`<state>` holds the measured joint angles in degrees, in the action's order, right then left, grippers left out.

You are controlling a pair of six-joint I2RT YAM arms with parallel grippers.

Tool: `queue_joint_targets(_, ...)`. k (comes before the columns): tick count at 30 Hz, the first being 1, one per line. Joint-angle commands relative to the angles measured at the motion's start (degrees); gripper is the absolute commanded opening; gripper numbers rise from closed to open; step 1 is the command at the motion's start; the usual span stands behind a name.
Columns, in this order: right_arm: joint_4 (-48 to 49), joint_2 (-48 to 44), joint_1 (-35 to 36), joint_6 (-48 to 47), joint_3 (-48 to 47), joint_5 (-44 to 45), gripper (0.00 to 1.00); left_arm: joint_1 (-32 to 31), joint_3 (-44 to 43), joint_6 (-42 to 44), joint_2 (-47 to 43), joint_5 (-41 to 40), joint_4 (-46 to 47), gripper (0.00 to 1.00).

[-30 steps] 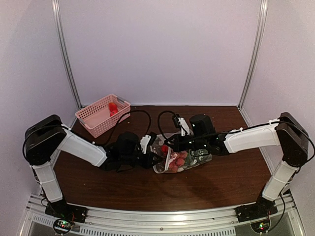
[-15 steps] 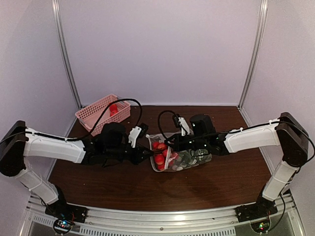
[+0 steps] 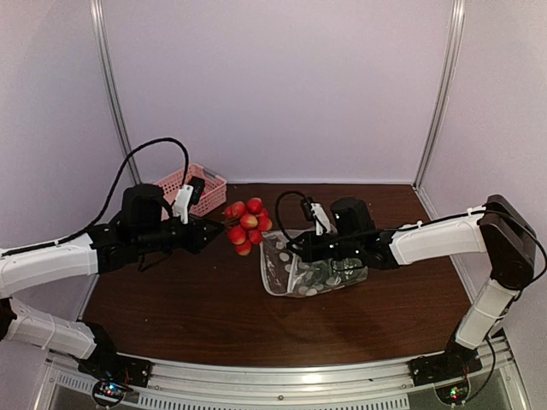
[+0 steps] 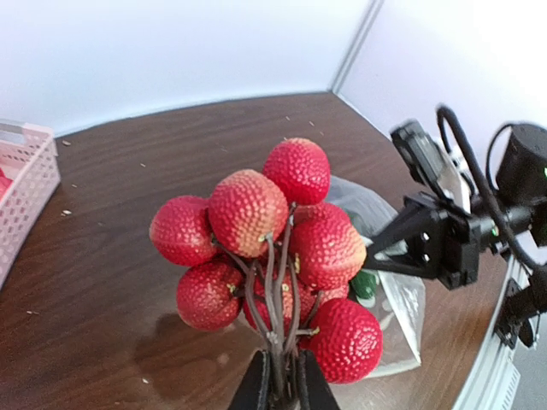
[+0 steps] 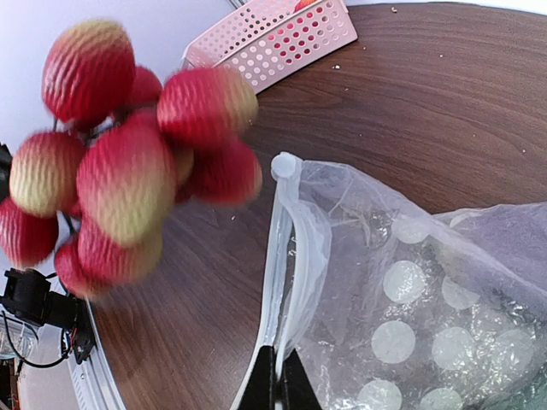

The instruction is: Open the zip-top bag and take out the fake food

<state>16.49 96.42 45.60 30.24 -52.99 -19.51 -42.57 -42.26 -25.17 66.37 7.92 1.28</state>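
Note:
My left gripper holds the fake food by its dark stems, and the fake food hangs clear of the bag (image 3: 312,266). It will move outward next, over the pink lattice basket, and let go of the stems inside the basket.
A bunch of red-yellow fake food balls (image 3: 246,224) (image 4: 267,248) (image 5: 128,162) hangs in the air left of the bag, above the table. My left gripper (image 3: 217,232) (image 4: 282,393) is shut on the bunch's brown stem. The clear zip-top bag (image 3: 312,266) (image 5: 410,299) with white polka dots lies at the table's middle, mouth facing left and gaping. My right gripper (image 3: 295,250) (image 5: 275,376) is shut on the bag's white zip strip. Dark and green pieces (image 3: 338,272) (image 4: 365,284) show inside the bag.
A pink lattice basket (image 3: 208,190) (image 5: 286,34) (image 4: 26,192) stands at the back left, behind my left arm, with a red piece (image 5: 305,4) in it. The brown table (image 3: 256,316) is walled in by white panels. Black cables loop above both wrists.
My left gripper drew the red-yellow bunch out of the bag's mouth and lifted it up and to the left. The right gripper stayed put on the zip strip.

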Motion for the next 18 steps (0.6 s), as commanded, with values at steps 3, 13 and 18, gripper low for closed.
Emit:
queue_joint_targets(3, -0.04, -0.39, -0.25, 0.00, 0.17, -0.57, 0.00, 8.76, -6.87, 2.80, -2.73, 2.16, -0.87, 0.00)
queue_joint_targets(13, 0.09, -0.14, -0.29, -0.12, 0.17, -0.90, 0.00, 23.01, -16.59, 1.11, 2.45, 1.51, -2.06, 0.00)
queue_joint_targets(18, 1.35, 0.32, -0.25, 0.38, 0.25, -2.13, 0.00, 29.77, -20.81, -0.98, 8.39, 1.57, 0.02, 0.00)
